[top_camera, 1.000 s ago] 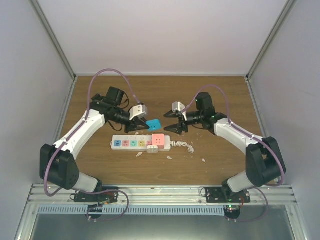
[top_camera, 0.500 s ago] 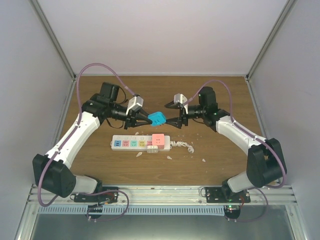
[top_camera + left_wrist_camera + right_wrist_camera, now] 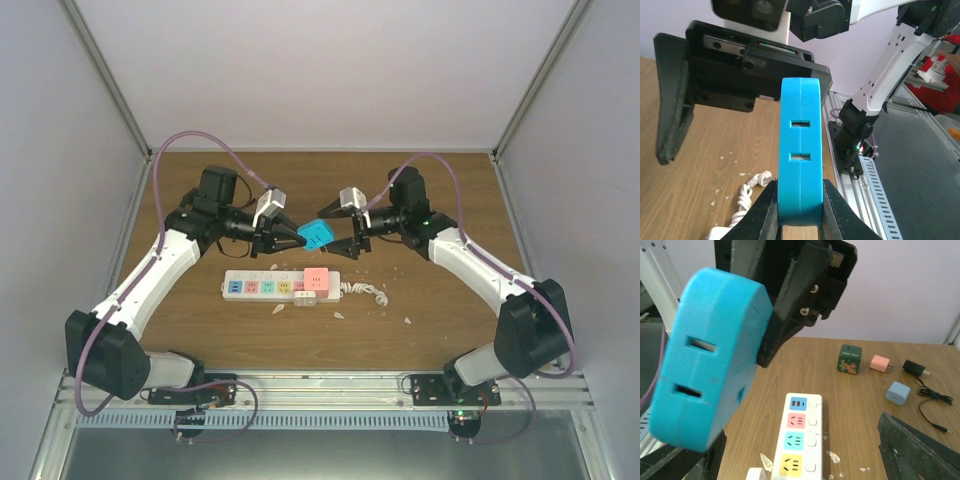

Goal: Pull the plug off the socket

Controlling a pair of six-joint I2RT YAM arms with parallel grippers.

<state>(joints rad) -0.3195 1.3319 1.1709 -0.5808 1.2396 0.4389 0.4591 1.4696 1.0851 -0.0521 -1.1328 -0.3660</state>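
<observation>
Next, my left gripper moves to the left in the top view and down beside the light-blue charger to release, with the blue plug off the socket.
My left gripper is shut on a blue plug and holds it in the air above the table, behind the socket. In the left wrist view the blue plug stands upright, pinched at its base between both fingers. My right gripper is open and faces the plug from the right, one finger on either side, touching nothing. The blue plug fills the left of the right wrist view. The socket is a long white strip lying flat, with a pink cube plugged in at its right end.
The socket's coiled white cord trails right, with white scraps around it. A small white plug lies at the strip's front edge. The right wrist view shows a green cube, pink, light-blue and black chargers.
My left gripper has lifted the blue plug up and to the right, away from the strip. My right gripper has opened wider and moved left around the plug.
</observation>
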